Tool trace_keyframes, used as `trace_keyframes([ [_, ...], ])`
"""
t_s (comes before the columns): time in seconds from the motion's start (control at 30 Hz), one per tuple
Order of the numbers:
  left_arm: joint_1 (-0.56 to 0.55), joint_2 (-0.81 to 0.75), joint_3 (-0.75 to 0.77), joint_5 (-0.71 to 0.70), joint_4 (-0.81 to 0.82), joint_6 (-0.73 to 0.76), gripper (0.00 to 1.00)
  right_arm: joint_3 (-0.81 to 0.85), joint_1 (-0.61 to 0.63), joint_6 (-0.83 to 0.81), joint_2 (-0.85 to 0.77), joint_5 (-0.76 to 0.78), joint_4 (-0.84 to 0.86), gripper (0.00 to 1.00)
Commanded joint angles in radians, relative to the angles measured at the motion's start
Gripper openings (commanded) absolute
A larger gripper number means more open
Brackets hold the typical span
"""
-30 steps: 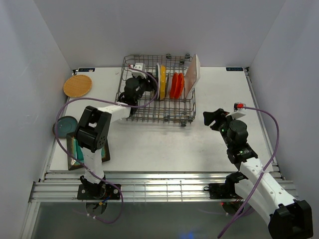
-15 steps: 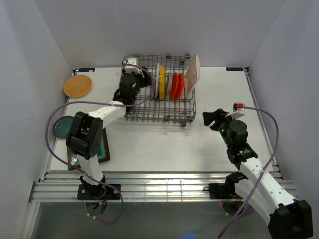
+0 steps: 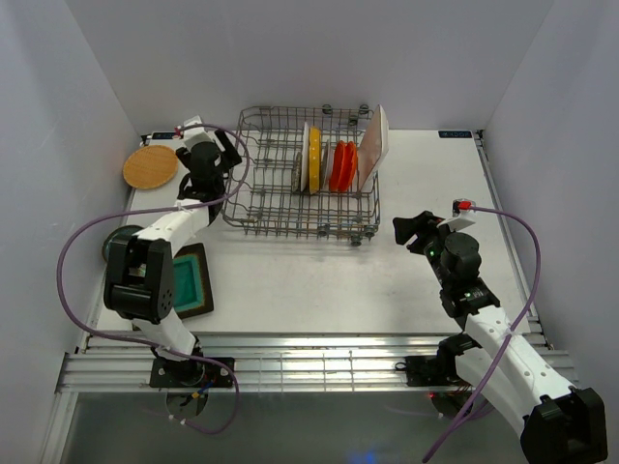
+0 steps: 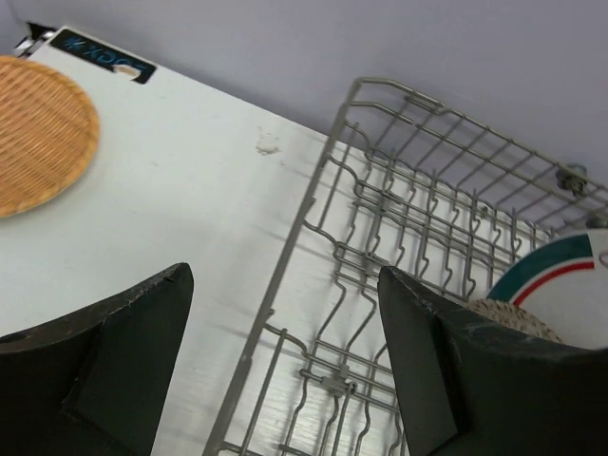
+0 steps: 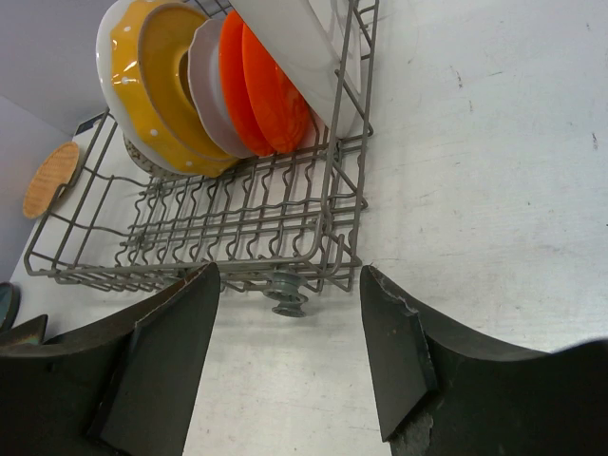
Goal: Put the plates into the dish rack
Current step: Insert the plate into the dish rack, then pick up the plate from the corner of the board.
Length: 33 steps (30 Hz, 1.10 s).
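Observation:
The wicker-patterned plate lies below my left gripper, to its left in the top view, so the gripper swings, turns and lowers onto the plate's near rim next.
The grey wire dish rack (image 3: 290,198) stands at the back middle of the table. Upright in it are a white green-rimmed plate (image 4: 560,271), a yellow plate (image 5: 142,76), a pale grey plate (image 5: 202,81), two orange-red plates (image 5: 271,90) and a white rectangular plate (image 3: 375,137). A woven wicker plate (image 3: 151,166) lies flat at the back left, a square teal plate (image 3: 190,282) at the front left, and a dark teal plate (image 3: 120,242) is half hidden behind my left arm. My left gripper (image 3: 221,147) hangs open and empty over the rack's left rim (image 4: 285,323). My right gripper (image 3: 411,227) (image 5: 290,351) is open and empty, right of the rack.
The rack's caster wheel (image 5: 288,296) pokes out under its near right corner. Grey walls close in on the left, back and right. Purple cables loop from both arms. Bare table lies between the rack and the arm bases (image 3: 309,280).
My left gripper has come out of the rack, moved left to its left rim, and opened wider. The left arm swung away and uncovered the square teal plate. The right arm has not moved.

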Motion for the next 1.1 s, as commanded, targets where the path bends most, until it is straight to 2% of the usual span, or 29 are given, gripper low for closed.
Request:
trace_keyframes([
  [0.0, 0.041, -0.072, -0.04, -0.053, -0.049, -0.111, 0.89, 0.028, 0.002, -0.011, 0.003, -0.006, 0.042, 0.67],
  [0.17, 0.094, -0.066, -0.06, -0.013, -0.086, -0.182, 0.89, 0.028, 0.002, -0.012, 0.007, -0.002, 0.044, 0.67],
  [0.23, 0.141, -0.042, -0.035, 0.005, -0.162, -0.261, 0.89, 0.028, 0.002, -0.012, 0.01, -0.002, 0.045, 0.67],
  [0.3, 0.208, 0.0, 0.007, 0.079, -0.257, -0.4, 0.89, 0.026, 0.002, -0.012, 0.012, -0.015, 0.047, 0.67],
  [0.37, 0.275, 0.032, 0.023, 0.178, -0.294, -0.477, 0.87, 0.023, 0.002, -0.012, 0.013, -0.021, 0.056, 0.67],
  [0.5, 0.37, 0.054, -0.067, 0.301, -0.158, -0.599, 0.84, 0.024, 0.002, -0.014, 0.018, -0.021, 0.057, 0.67],
  [0.67, 0.427, 0.106, -0.068, 0.324, -0.143, -0.68, 0.84, 0.023, 0.002, -0.012, 0.021, -0.029, 0.06, 0.67],
  [0.77, 0.451, 0.133, -0.064, 0.306, -0.138, -0.719, 0.84, 0.023, 0.002, -0.009, 0.029, -0.035, 0.063, 0.66],
  [0.93, 0.453, 0.17, -0.08, 0.275, -0.02, -0.759, 0.84, 0.023, 0.002, -0.006, 0.021, -0.044, 0.062, 0.66],
  [1.07, 0.463, 0.224, -0.061, 0.269, 0.012, -0.801, 0.84, 0.023, 0.002, -0.003, 0.016, -0.05, 0.062, 0.67],
])
